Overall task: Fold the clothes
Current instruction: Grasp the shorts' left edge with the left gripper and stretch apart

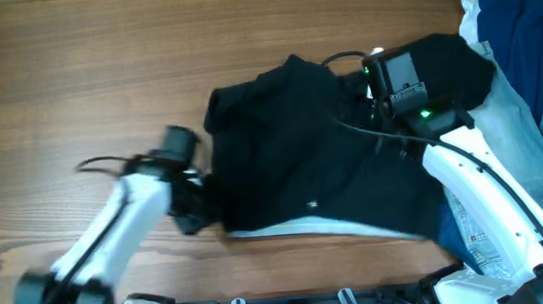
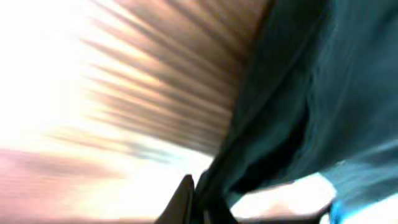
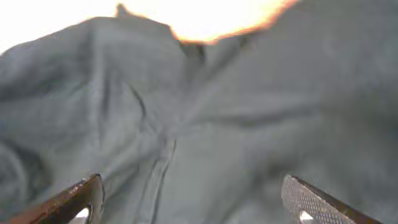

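Note:
The left gripper should lift the fold over to open bare wood, outward and to the gripper's left in the overhead view, and let go of the fold there.
The black shorts (image 1: 300, 150) lie spread in the middle of the table, with a small white tag (image 1: 314, 205) near the front edge. My left gripper (image 1: 198, 203) is at their left edge; in the blurred left wrist view its jaws (image 2: 198, 202) are shut on a fold of the black shorts (image 2: 298, 106). My right gripper (image 1: 380, 95) hovers over the shorts' far right part. In the right wrist view its fingers (image 3: 193, 199) are wide open and empty just above the cloth (image 3: 205, 118).
Light-blue denim jeans (image 1: 519, 125) lie at the right, partly under my right arm. Dark blue cloth (image 1: 521, 20) is piled at the far right corner. A white strip (image 1: 296, 229) shows under the shorts' front edge. Bare wooden table (image 1: 75, 79) lies to the left.

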{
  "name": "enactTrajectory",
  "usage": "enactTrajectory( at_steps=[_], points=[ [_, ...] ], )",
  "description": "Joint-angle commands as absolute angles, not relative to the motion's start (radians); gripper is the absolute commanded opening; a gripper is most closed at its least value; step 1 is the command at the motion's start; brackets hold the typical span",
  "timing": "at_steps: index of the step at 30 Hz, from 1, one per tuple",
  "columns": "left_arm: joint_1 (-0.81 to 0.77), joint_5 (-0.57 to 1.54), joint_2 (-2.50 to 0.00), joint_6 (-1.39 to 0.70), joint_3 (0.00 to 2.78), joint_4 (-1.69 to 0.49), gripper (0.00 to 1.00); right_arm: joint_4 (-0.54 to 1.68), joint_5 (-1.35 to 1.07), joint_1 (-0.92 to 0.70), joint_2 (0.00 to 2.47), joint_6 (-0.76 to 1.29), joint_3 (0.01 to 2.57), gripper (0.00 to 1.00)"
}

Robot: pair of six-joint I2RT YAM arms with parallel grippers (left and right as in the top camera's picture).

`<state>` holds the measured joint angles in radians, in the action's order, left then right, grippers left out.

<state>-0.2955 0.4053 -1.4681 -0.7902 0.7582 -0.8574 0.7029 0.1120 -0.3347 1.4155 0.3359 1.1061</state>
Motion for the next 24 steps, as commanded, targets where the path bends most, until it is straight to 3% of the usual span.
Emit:
enactTrajectory(
  at_steps=[1,4,10,19,22,24],
  points=[
    [0.013,0.283,-1.264,-0.559,0.812,-1.041,0.04,0.638,-0.099,-0.333,1.403,0.16,1.118,0.83],
    [0.203,0.269,-1.173,-0.454,0.812,-1.11,0.04,0.582,-0.199,-0.333,1.43,0.159,1.147,0.76],
    [0.548,0.322,-1.114,-0.435,0.812,-1.113,0.04,0.545,-0.459,-0.334,1.684,0.154,1.307,0.75],
    [0.565,0.328,-1.114,-0.421,0.812,-1.114,0.04,0.243,-0.687,-0.413,2.065,0.252,1.388,0.98],
    [0.565,0.328,-1.114,-0.422,0.812,-1.116,0.04,0.132,-0.689,-0.453,2.133,0.288,1.388,0.99],
    [0.565,0.329,-1.114,-0.422,0.812,-1.116,0.04,0.064,-0.682,-0.469,2.17,0.327,1.388,0.93]
  ],
)
